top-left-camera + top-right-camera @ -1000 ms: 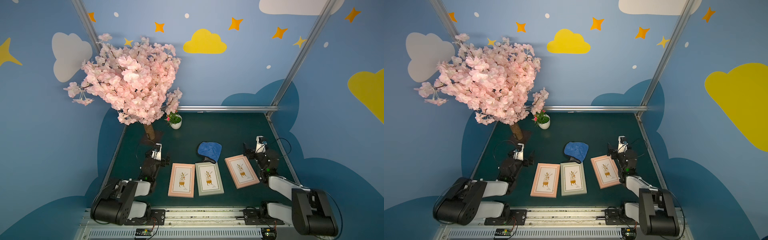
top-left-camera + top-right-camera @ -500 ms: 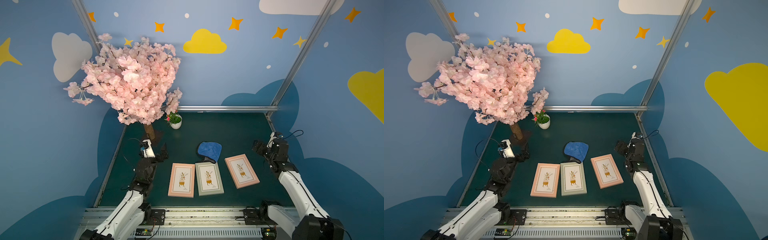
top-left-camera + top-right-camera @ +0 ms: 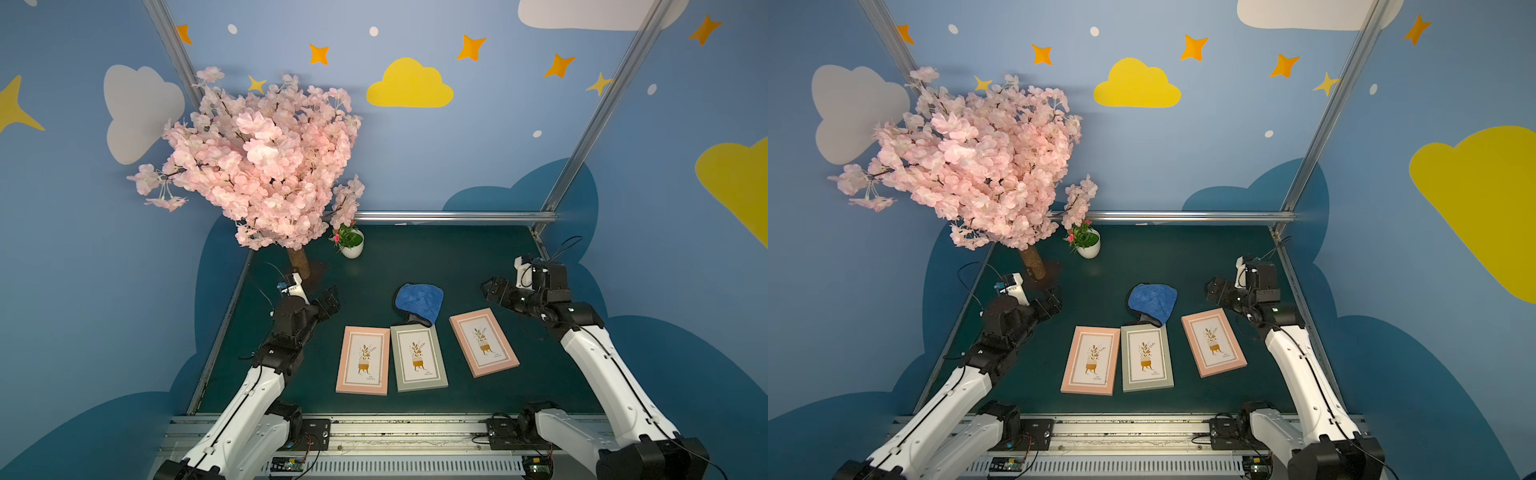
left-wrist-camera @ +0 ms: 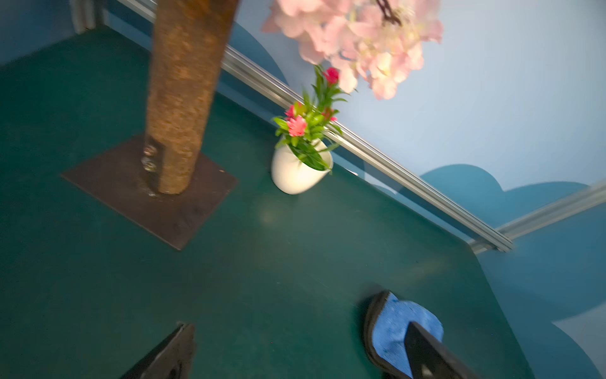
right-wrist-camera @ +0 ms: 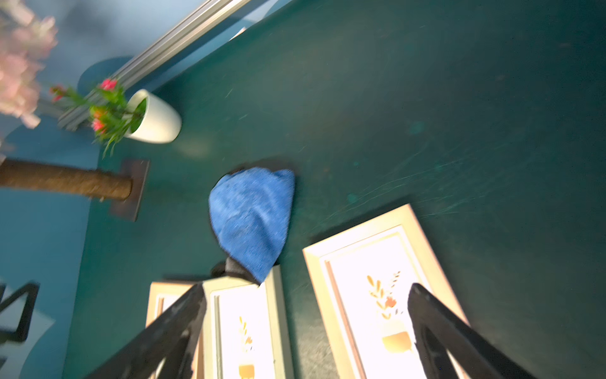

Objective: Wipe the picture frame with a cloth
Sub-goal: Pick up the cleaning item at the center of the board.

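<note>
The open fingers of the robot's right gripper must next swing across and down, toward the flowerpot, to the cloth below and onto its blue middle (image 3: 420,301) (image 5: 253,205), clear of the frame.
The blue cloth (image 3: 419,301) (image 3: 1152,302) lies bunched on the green table, its dark underside showing, one corner resting on the top edge of the middle grey-green picture frame (image 3: 419,358). Pink picture frames lie flat to its left (image 3: 363,360) and right (image 3: 484,341). My left gripper (image 3: 330,302) hovers open left of the cloth, well clear of it. My right gripper (image 3: 492,289) hangs open to the cloth's right, above the table. In the left wrist view the cloth (image 4: 396,328) sits behind one finger. The right wrist view shows the cloth (image 5: 252,216) beyond the open gripper (image 5: 306,288).
An artificial blossom tree stands on a brown base plate (image 3: 316,270) at the back left, close to the left gripper. A white flowerpot (image 3: 352,247) is beside it. An aluminium rail (image 3: 453,216) and blue walls bound the table.
Both arms have unfolded from a low, tucked pose and risen. The right gripper has swung inward toward the cloth. Cloth and frames have not moved.
</note>
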{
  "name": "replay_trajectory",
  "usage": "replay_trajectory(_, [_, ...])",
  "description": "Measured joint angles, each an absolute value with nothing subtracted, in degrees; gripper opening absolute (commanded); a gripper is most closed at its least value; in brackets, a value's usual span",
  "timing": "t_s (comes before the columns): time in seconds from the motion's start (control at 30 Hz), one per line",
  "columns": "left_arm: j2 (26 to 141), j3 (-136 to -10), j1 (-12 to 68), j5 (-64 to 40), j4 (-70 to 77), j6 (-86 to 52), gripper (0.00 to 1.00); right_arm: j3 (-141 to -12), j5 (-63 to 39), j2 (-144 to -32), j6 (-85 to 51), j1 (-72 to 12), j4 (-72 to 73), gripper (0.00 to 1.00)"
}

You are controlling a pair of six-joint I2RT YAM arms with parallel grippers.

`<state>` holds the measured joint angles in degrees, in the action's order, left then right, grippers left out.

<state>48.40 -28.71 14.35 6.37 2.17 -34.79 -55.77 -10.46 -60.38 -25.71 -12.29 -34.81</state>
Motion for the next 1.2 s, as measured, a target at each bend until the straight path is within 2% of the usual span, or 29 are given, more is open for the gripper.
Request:
replay_trajectory(0.2, [49.23,-31.27,21.19,5.43,-6.96,-37.28,0.99,-60.75,-7.57,-66.63,-27.44,-24.75,-36.82,0.97])
replay_trajectory(0.4, [52.01,-31.29,22.33,2.68,-16.29,-39.31,0.98,-66.39,-4.01,-81.36,-30.15,-32.49,-36.73,0.97])
replay_trajectory(0.77, [50.30,-27.94,22.63,-3.29,-21.65,-42.70,0.96,-85.78,-2.15,-110.08,-32.32,-35.75,-37.82,0.95])
replay_trajectory(0.93, [51.72,-27.97,22.81,-4.60,-23.42,-42.92,0.93,-88.82,-0.93,-115.09,-32.67,-36.27,-38.28,0.92])
replay_trajectory(1.2, [52.80,-26.59,23.77,-5.23,-24.08,-43.48,0.90,-90.89,1.50,-117.93,-33.26,-37.21,-39.35,0.77])
